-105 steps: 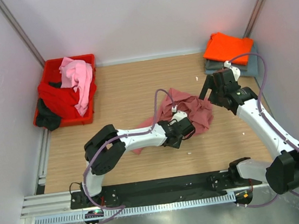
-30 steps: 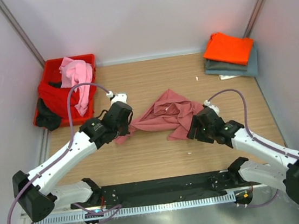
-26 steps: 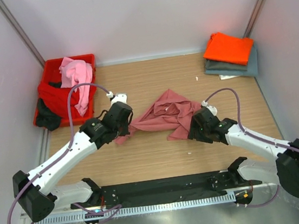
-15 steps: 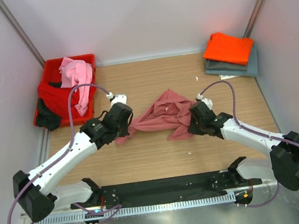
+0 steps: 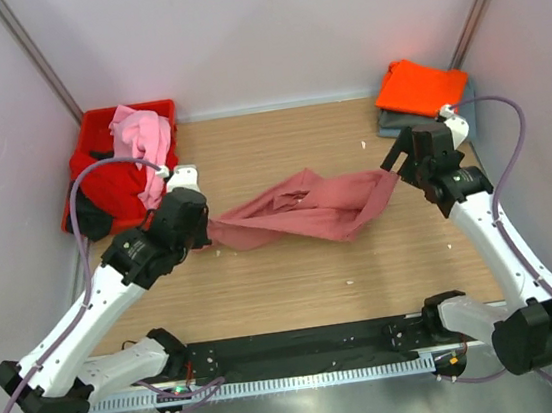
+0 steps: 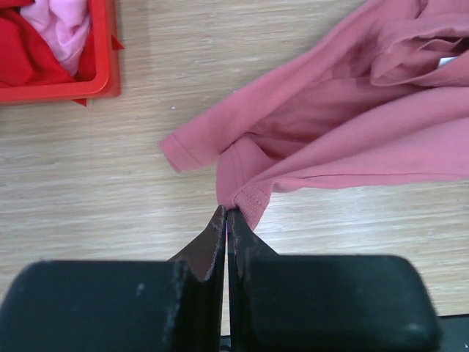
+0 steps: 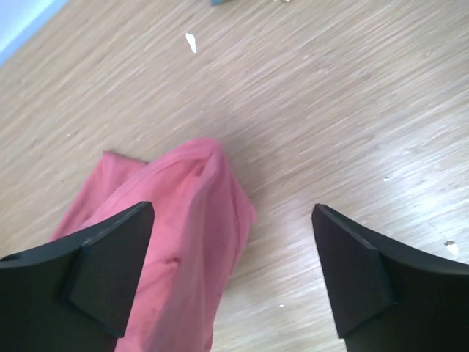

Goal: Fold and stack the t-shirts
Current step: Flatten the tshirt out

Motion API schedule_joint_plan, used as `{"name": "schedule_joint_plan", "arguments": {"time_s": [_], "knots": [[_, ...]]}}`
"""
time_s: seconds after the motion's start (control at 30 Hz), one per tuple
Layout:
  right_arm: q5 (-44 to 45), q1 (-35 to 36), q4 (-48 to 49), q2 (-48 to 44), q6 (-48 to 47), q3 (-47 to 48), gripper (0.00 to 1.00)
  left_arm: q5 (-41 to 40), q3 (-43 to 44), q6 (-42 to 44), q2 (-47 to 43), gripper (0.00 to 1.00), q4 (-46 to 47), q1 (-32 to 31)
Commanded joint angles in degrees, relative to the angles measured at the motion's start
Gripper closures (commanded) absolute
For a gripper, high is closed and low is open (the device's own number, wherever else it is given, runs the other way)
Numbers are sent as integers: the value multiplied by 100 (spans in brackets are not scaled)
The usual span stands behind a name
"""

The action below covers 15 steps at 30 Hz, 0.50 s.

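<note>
The shirt's loose edge (image 5: 376, 204) (image 7: 229, 249) needs my right gripper's open fingers to come down and back onto it, since only the other end of the shirt is held.
The dusty salmon-pink t-shirt (image 5: 302, 211) lies drawn out in a long band across the middle of the table. My left gripper (image 5: 205, 231) is shut on the hem at its left end (image 6: 245, 199), fingers pressed together (image 6: 227, 218). At the other end my right gripper (image 5: 398, 165) hovers open; its fingers (image 7: 110, 264) stand wide apart and hold nothing. The shirt's right tip (image 7: 183, 235) is still in the air below them, falling toward the wood. An orange t-shirt (image 5: 421, 88) sits folded on a grey-blue one (image 5: 389, 122) at the far right.
A red crate (image 5: 161, 108) at the far left holds a light pink t-shirt (image 5: 142, 137), a red one (image 5: 102, 182) and a dark one (image 5: 91, 219); its corner shows in the left wrist view (image 6: 102, 81). White walls close in on both sides.
The arms drew apart, left to the left, right up toward the far right, stretching the bunched salmon-pink shirt into a long band. The right gripper then let go and opened wide.
</note>
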Motion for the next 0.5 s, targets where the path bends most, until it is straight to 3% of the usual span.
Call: {"name": "schedule_joint_plan", "arguments": {"time_s": [0.0, 0.23, 0.37, 0.47], "knots": [[-296, 30, -513, 254, -255, 6, 0, -33, -164, 145, -10, 100, -122, 51], [-1105, 223, -478, -501, -132, -793, 0, 98, -674, 136, -1, 100, 203, 69], [-1106, 627, -750, -827, 114, -1171, 1, 204, -700, 153, 87, 100, 257, 78], [-1376, 882, -479, -1003, 404, -1943, 10, 257, -744, 153, 104, 100, 274, 69]]}}
